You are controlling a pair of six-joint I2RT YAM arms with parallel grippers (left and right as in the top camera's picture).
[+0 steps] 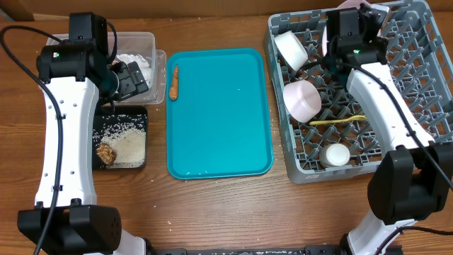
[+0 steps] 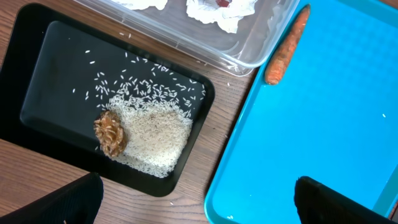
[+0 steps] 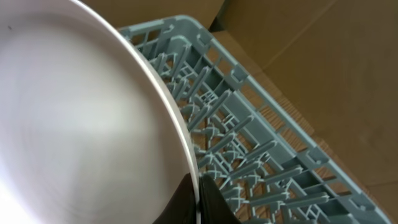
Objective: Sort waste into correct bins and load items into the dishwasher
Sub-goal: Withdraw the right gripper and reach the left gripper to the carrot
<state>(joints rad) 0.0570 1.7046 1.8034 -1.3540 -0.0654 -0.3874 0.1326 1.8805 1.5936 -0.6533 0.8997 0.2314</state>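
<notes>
The white plate (image 1: 349, 5) should go down on edge into the grey rack (image 1: 417, 64) beside the far bowl, where the rack's wires are empty. My right gripper should lower it there.
My left gripper (image 1: 131, 76) (image 2: 205, 205) is open and empty, hovering over the gap between the black tray (image 1: 138, 117) (image 2: 37, 81) and the teal tray. The black tray holds loose rice (image 2: 155, 134) and a brown chunk (image 1: 106, 152) (image 2: 111, 132). The clear tub (image 1: 145, 42) (image 2: 249, 50) holds white napkins (image 2: 217, 12). An orange stick (image 1: 173, 81) (image 2: 287, 45) lies at the teal tray's left edge. My right gripper (image 1: 357, 21) (image 3: 199, 199) is shut on the rim of the white plate (image 1: 349, 5) (image 3: 81, 118), held on edge over the grey rack (image 1: 417, 64) (image 3: 249, 149).
The teal tray (image 1: 219, 120) (image 2: 323, 118) lies in the middle. The rack holds two bowls (image 1: 291, 49) (image 1: 303, 99), a yellow spoon (image 1: 338, 120) and a small cup (image 1: 335, 154). Cardboard stands behind the rack. A few rice grains lie on the wood.
</notes>
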